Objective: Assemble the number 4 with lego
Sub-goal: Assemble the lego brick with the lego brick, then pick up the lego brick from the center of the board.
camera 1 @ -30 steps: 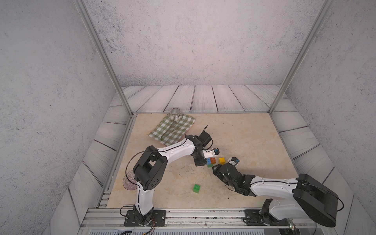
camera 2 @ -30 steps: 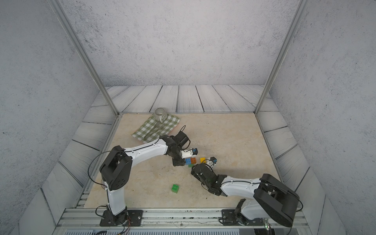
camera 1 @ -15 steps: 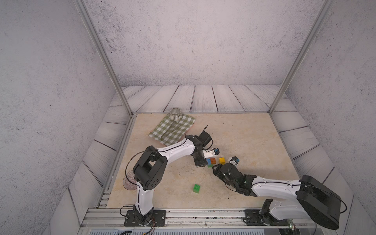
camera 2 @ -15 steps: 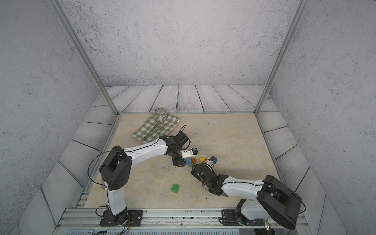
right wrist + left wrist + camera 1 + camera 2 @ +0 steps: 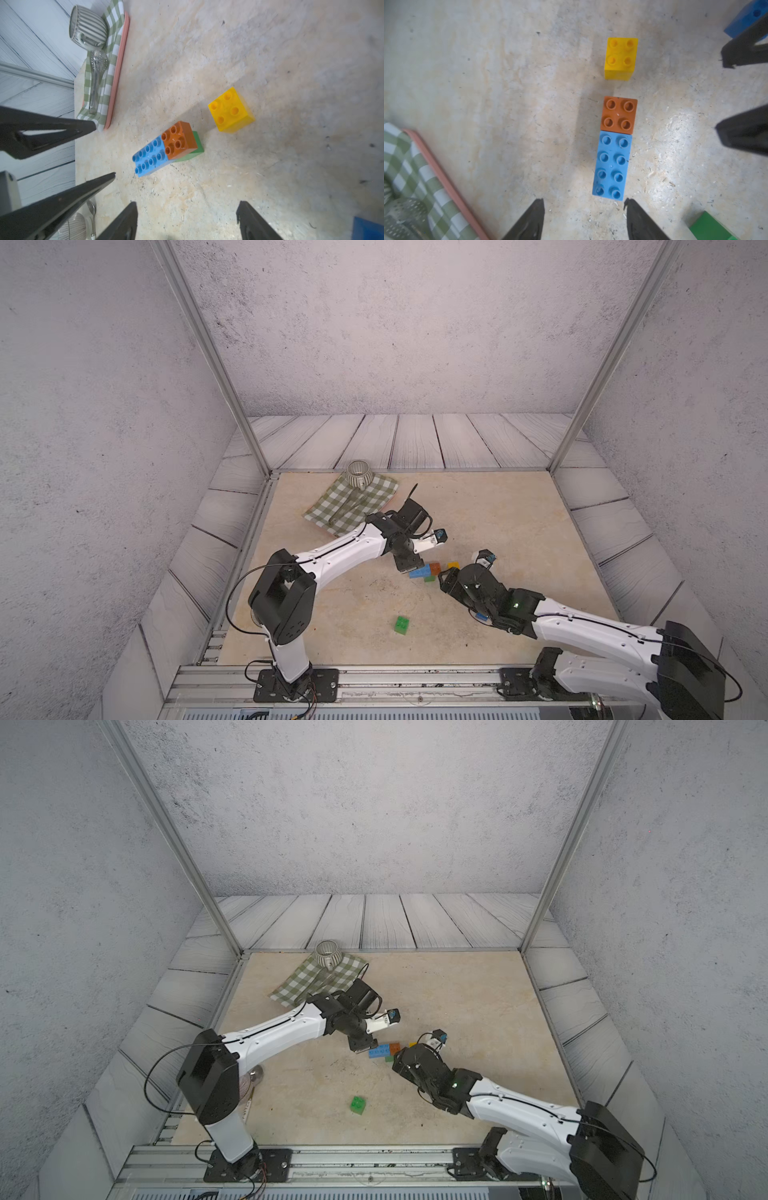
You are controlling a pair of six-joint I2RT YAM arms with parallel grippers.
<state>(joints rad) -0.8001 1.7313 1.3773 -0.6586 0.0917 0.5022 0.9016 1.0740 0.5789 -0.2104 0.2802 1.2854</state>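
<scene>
Next, my right gripper draws back and lowers its open fingers around the dark blue brick, which lies below and back from the gripper, clear of other bricks.
A long light blue lego brick and an orange brick sit end to end on a green brick. A yellow brick stands apart just beyond them. Another green brick lies alone nearer the front. Beside my right arm lies a dark blue brick. My left gripper is open and empty, its tips just short of the light blue brick's end. On the front side of the cluster my right gripper is open and empty.
A checked cloth on a pink tray lies at the back left, with a striped mug and a metal slotted spoon on it. A wire utensil lies by the left arm's base. Metal posts stand at the back corners.
My left gripper's jaws have opened, letting go of the light blue brick. The right gripper has opened a little wider. Both arms have risen a little.
</scene>
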